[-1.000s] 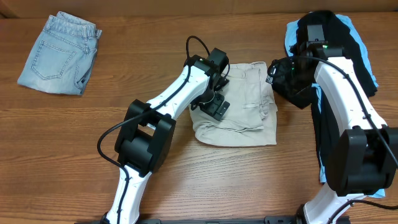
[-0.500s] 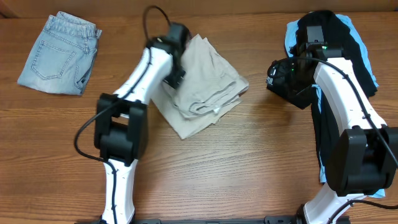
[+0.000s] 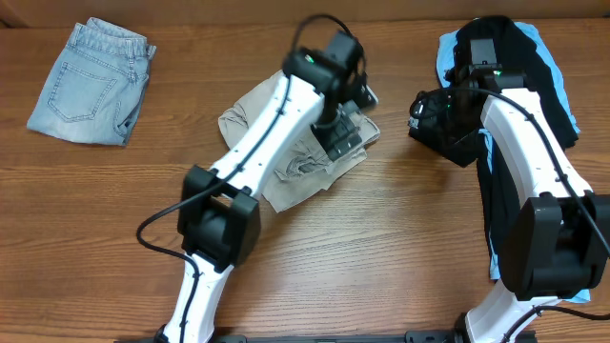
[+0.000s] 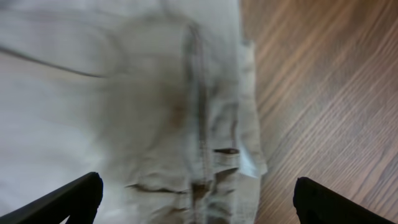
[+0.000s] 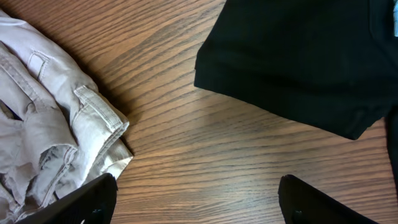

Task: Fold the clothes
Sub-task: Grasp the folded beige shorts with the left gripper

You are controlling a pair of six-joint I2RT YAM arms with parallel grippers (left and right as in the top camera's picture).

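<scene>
My left gripper will move down next onto the khaki shorts' rumpled seam folds below it, because loose cloth shows between its wide-open fingers.
The khaki shorts (image 3: 286,176) lie crumpled and partly unfolded in the middle of the table. My left gripper (image 3: 341,138) hovers over their right part. In the left wrist view its jaws (image 4: 199,202) are wide open, with the khaki cloth (image 4: 124,93) under them and nothing held. My right gripper (image 3: 419,112) is to the right of the shorts. Its jaws (image 5: 196,199) are open over bare wood, between the khaki shorts' edge (image 5: 37,124) and a black garment (image 5: 298,56).
Folded denim shorts (image 3: 91,81) lie at the far left. The black garment (image 3: 519,52) lies on a blue cloth (image 3: 445,52) at the far right, under the right arm. The table is brown wood (image 3: 381,248).
The left arm swung left with the khaki shorts, then back right. The shorts were turned and shifted left. The right arm has not moved.
</scene>
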